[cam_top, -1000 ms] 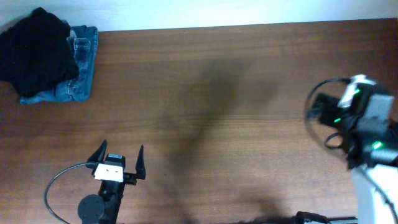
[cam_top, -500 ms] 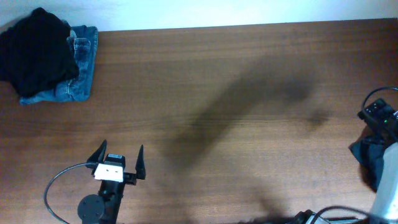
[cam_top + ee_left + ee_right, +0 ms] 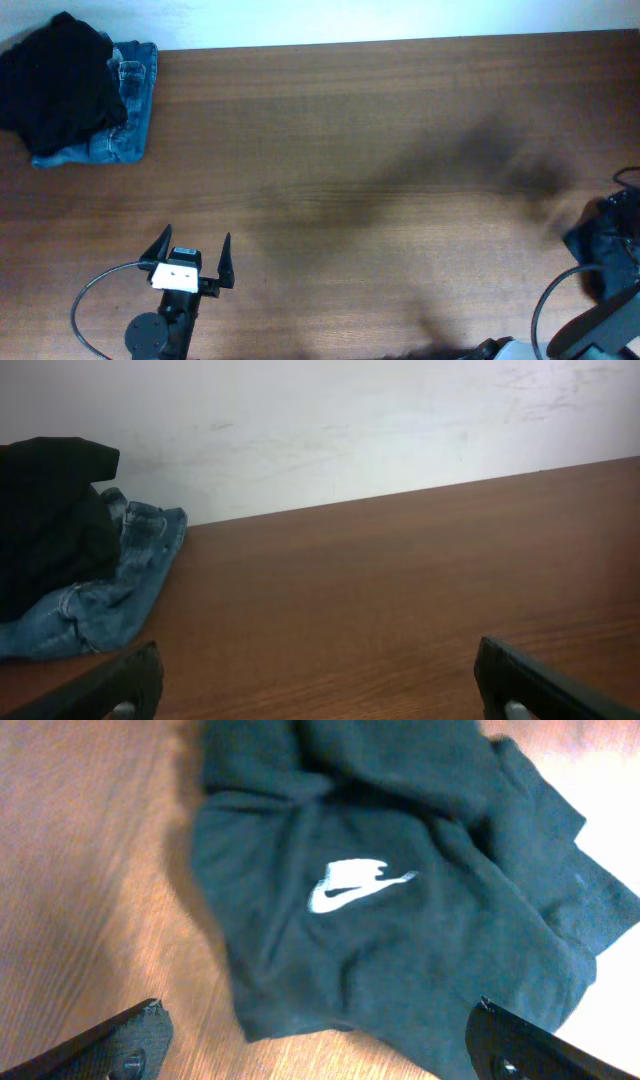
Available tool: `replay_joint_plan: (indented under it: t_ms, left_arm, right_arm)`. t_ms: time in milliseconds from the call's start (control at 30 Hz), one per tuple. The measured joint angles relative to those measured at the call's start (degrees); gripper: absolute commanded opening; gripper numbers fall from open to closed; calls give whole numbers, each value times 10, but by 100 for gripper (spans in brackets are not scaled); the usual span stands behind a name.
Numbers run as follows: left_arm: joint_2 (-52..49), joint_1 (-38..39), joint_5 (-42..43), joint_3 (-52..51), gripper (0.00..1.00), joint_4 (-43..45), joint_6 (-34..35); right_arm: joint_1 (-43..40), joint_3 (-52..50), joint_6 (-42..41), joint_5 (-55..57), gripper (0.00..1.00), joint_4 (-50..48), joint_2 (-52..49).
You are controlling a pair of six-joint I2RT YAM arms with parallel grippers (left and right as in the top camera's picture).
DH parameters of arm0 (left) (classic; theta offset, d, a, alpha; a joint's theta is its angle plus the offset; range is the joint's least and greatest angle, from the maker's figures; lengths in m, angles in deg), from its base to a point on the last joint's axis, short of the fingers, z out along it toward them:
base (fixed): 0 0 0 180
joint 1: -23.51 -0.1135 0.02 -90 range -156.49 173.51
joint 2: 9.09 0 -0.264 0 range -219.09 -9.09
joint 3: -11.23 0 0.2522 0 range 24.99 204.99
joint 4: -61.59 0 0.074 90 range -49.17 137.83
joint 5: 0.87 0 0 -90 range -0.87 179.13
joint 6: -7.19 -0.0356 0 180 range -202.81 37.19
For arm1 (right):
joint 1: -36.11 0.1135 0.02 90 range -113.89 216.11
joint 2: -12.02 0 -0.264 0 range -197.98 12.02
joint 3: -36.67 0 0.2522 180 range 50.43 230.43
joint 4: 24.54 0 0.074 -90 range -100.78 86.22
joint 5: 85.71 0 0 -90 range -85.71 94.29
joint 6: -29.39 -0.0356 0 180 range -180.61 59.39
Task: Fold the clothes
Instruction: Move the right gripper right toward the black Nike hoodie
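Note:
My right gripper moves down past the white logo [image 3: 355,885] onto the overlapping fold [image 3: 385,788] next, since that cloth lies below its open fingers, beyond the logo in the wrist view.
The clothes, a very dark green T-shirt [image 3: 450,950] with a white logo [image 3: 355,885], lie crumpled at the table's right edge [image 3: 588,246]. My right gripper [image 3: 318,1025] hovers above its near hem, open wide, with nothing between the fingers and one fingertip [image 3: 140,1025] over bare wood. My left gripper [image 3: 196,238] stands open near the front left of the table, far from the shirt. Its fingers [image 3: 130,680] frame bare wood in the left wrist view.
A black garment [image 3: 60,75] lies bunched on blue jeans [image 3: 128,125] at the table's back left corner, also in the left wrist view as the black heap [image 3: 45,530] on denim [image 3: 110,600]. A white wall runs behind the brown wooden table [image 3: 350,150].
My right arm has swung from above the table's right part out to the right edge and lower, and the dark shirt now shows there. The left arm has not moved.

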Motion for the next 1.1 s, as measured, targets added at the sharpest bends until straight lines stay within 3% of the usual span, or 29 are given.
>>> replay_joint_plan:
  t_ms: [367, 1100]
  left_arm:
    - [0, 0, 0, 0, 99, 0, 0]
    - [0, 0, 0, 0, 99, 0, 0]
  right_arm:
    - [-77, 0, -70, -5, 99, -12, -5]
    - [-125, 0, -75, -55, 99, -140, -61]
